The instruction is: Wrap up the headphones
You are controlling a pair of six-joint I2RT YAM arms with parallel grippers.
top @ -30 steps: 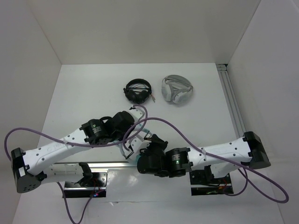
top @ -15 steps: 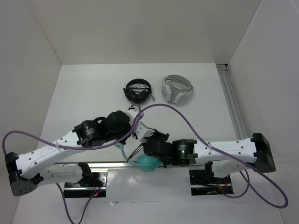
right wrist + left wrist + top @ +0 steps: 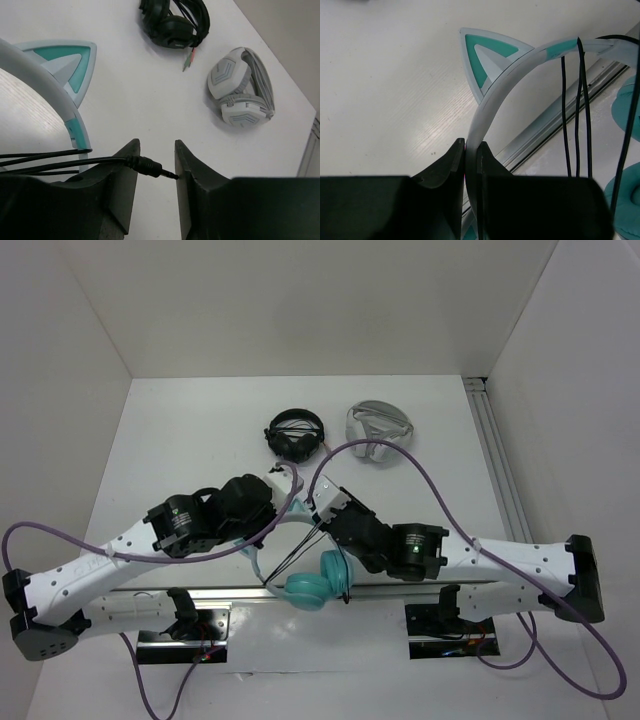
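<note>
My left gripper will next move down and outward to release the headband on the bare tabletop beyond that bar, since the teal headphones hang above the front bar.
The teal headphones hang near the table's front edge, their ear cups showing between the two arms. My left gripper is shut on the pale headband, just below a teal cat ear. Turns of the thin black cable cross the headband. My right gripper stands open beside the headband. The cable's plug lies loose across the gap, its tip against the right finger. In the top view the left gripper and right gripper sit close together.
Black headphones and grey-white headphones lie side by side at the back of the table. A metal rail runs along the right side, and another rail along the front edge under the teal headphones.
My right gripper has opened around the cable plug and its arm has swung right and back. The teal ear cups have come into view. The left gripper keeps its hold on the headband.
</note>
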